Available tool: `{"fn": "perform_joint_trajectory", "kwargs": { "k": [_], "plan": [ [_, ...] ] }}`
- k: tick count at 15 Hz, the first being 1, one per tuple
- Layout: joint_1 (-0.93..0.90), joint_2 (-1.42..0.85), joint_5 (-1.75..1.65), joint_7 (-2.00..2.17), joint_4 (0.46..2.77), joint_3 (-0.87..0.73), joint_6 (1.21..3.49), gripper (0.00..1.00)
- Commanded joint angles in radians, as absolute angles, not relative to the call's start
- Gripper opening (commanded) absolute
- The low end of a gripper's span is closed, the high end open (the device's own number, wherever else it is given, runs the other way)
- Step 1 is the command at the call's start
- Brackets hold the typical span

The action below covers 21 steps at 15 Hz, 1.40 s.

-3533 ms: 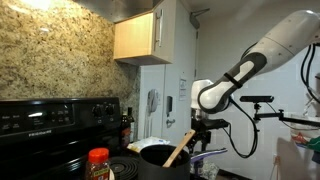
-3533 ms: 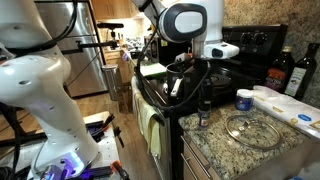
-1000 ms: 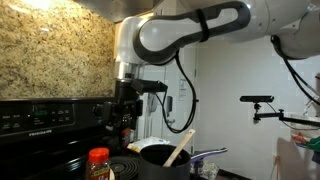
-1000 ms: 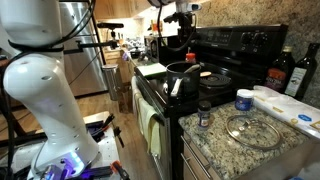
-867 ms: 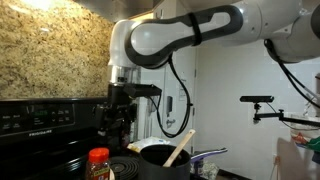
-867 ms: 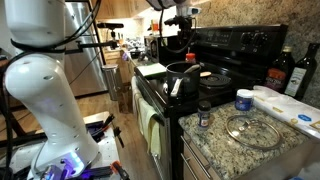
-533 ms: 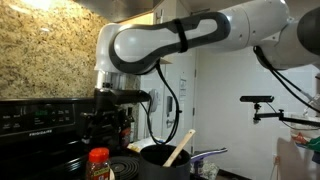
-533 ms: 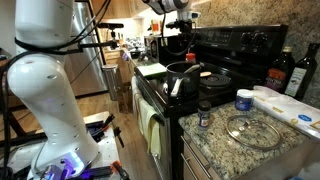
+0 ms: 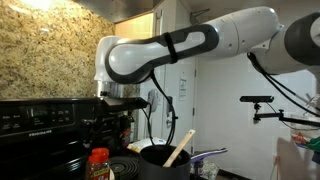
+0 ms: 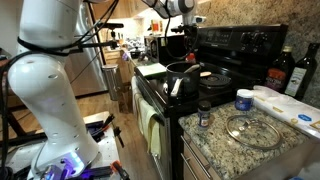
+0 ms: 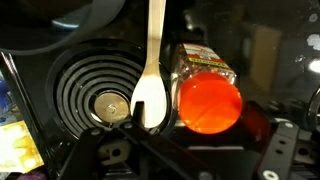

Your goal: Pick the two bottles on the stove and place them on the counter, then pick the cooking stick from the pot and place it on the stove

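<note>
My gripper lowers onto the red-capped bottle at its red cap (image 11: 208, 102) next, since the cap faces up uncovered between my gripper's spread fingers.
A bottle with a red screw cap (image 11: 208, 102) stands on the black stove (image 9: 45, 118) beside a coil burner (image 11: 92, 92); it also shows in both exterior views (image 9: 97, 160) (image 10: 191, 57). My gripper (image 11: 195, 152) hangs open and empty right above the red cap, and it shows in both exterior views (image 9: 108, 128) (image 10: 185, 33). A second small bottle (image 10: 204, 114) stands on the granite counter beside the stove. The light cooking stick (image 9: 180, 148) leans out of the dark pot (image 9: 160, 157); it also shows in the wrist view (image 11: 152, 70). The pot's long handle (image 10: 176, 88) points off the stove front.
On the granite counter (image 10: 215, 140) lie a glass lid (image 10: 250, 130), a white-capped blue jar (image 10: 244, 100) and white packets (image 10: 290, 105). Two dark bottles (image 10: 283, 70) stand at the back. A camera stand (image 9: 262, 105) is beyond the stove.
The arm has swung across the stove towards its back panel, and the gripper has come over the red-capped bottle. Bottles, pot and stick have not moved.
</note>
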<state>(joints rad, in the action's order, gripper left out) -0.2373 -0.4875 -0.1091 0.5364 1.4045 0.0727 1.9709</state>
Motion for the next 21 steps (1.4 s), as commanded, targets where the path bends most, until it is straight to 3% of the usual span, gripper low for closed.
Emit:
{"fn": "perform_joint_trajectory", "kwargs": {
  "k": [1, 4, 5, 6, 8, 13, 21],
  "plan": [
    [-0.247, -0.519, -0.073, 0.542, 1.371, 0.061, 1.96, 1.0],
    [-0.256, -0.523, -0.075, 0.528, 1.37, 0.064, 1.959, 1.0],
    [-0.259, -0.524, -0.078, 0.53, 1.37, 0.063, 1.957, 0.95],
    [-0.262, -0.524, -0.079, 0.526, 1.372, 0.064, 1.955, 0.74],
    [-0.268, -0.525, -0.08, 0.527, 1.373, 0.063, 1.954, 0.68],
    [-0.271, -0.522, -0.078, 0.524, 1.378, 0.062, 1.955, 0.36],
    [-0.263, -0.437, -0.087, 0.511, 1.393, 0.054, 1.907, 0.36]
  ]
}}
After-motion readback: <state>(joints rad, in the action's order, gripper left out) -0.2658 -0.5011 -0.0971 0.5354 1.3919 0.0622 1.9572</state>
